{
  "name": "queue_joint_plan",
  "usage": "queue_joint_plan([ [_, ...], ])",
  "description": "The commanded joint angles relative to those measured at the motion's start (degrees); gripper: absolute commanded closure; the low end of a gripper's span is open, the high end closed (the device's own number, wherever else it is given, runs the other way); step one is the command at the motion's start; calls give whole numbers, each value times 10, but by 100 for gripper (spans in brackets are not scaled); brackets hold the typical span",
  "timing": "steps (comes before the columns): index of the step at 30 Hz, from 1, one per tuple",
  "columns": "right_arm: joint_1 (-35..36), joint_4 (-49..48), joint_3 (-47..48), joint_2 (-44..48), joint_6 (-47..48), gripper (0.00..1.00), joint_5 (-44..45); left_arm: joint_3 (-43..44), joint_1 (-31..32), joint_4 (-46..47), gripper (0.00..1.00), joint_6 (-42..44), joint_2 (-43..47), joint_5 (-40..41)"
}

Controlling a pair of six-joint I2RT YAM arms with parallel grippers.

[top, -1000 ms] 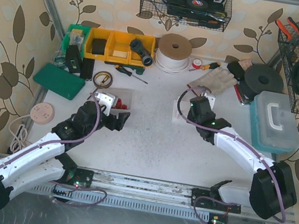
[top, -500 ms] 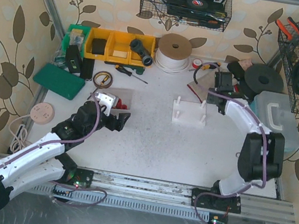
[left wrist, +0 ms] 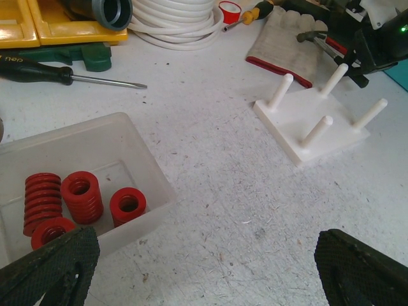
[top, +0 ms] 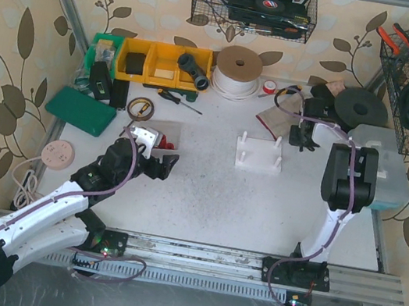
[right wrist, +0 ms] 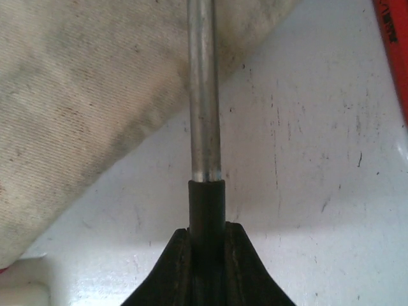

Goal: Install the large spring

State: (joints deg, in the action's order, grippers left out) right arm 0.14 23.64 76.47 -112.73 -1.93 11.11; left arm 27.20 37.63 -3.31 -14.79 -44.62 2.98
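Note:
I will move my open left gripper over the tray [left wrist: 143, 159], tilt it down and lower it onto the nearest red spring, because all the pegs of the peg base are bare.
Several red springs [left wrist: 81, 194] of differing heights stand in a clear plastic tray [left wrist: 143, 159], also seen from above as the tray [top: 167, 128]. My left gripper [top: 161, 163] hovers just in front of that tray, open, its fingers [left wrist: 51, 268] wide apart over bare table. The white peg base [top: 258, 153] with its upright pegs [left wrist: 317, 129] stands mid-table, with no spring on it. My right gripper [right wrist: 207, 245] is shut on the black grip of a hammer [right wrist: 204, 95] with a steel shaft, beside the grey glove [right wrist: 83, 95], at the back right [top: 300, 134].
A black-handled screwdriver [left wrist: 64, 75] lies behind the tray. A white hose coil [top: 237, 73], yellow bins [top: 161, 62], a green case [top: 81, 111] and a teal box [top: 377, 164] line the back and sides. Wire baskets hang above.
The right arm swung from over the peg base to the back right and now stands folded by the glove. The left arm has not moved.

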Motion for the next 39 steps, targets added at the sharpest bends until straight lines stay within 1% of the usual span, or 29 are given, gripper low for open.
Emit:
queue_joint_plan([
  [1,-12,-6,18,-3,-1,85,-10,10,6,15,5,11,4,4],
  [3,-14,-9,12,10,-7,79,-9,9,6,16,5,11,2,4],
  [7,-14,-4,0,39,-16,70,5,11,6,16,5,11,-4,5],
  [11,-12,34,-12,86,-41,61,6,12,7,13,5,12,-5,6],
  [14,-6,61,-38,153,-73,55,8,11,6,9,5,12,-4,22],
  [18,4,85,-81,270,-109,45,1,19,6,-11,6,15,-19,75],
  [21,12,81,-132,357,-133,38,-30,21,6,-10,10,18,-44,102],
  [23,22,69,-165,408,-149,29,-58,29,6,-17,14,18,-69,134],
  [24,29,62,-179,429,-153,22,-74,36,6,-24,17,17,-84,151],
  [26,51,59,-197,460,-155,14,-91,57,5,-45,20,11,-115,185],
  [29,89,73,-210,491,-160,12,-84,98,5,-83,27,5,-157,204],
  [32,125,47,-240,528,-179,10,-90,136,4,-114,34,-3,-191,213],
  [34,146,14,-268,552,-189,3,-85,156,2,-123,39,-9,-216,214],
  [36,158,-12,-294,568,-201,2,-84,177,-3,-136,42,-12,-240,211],
  [39,164,-54,-329,581,-212,2,-91,214,-20,-170,42,-15,-275,210],
])
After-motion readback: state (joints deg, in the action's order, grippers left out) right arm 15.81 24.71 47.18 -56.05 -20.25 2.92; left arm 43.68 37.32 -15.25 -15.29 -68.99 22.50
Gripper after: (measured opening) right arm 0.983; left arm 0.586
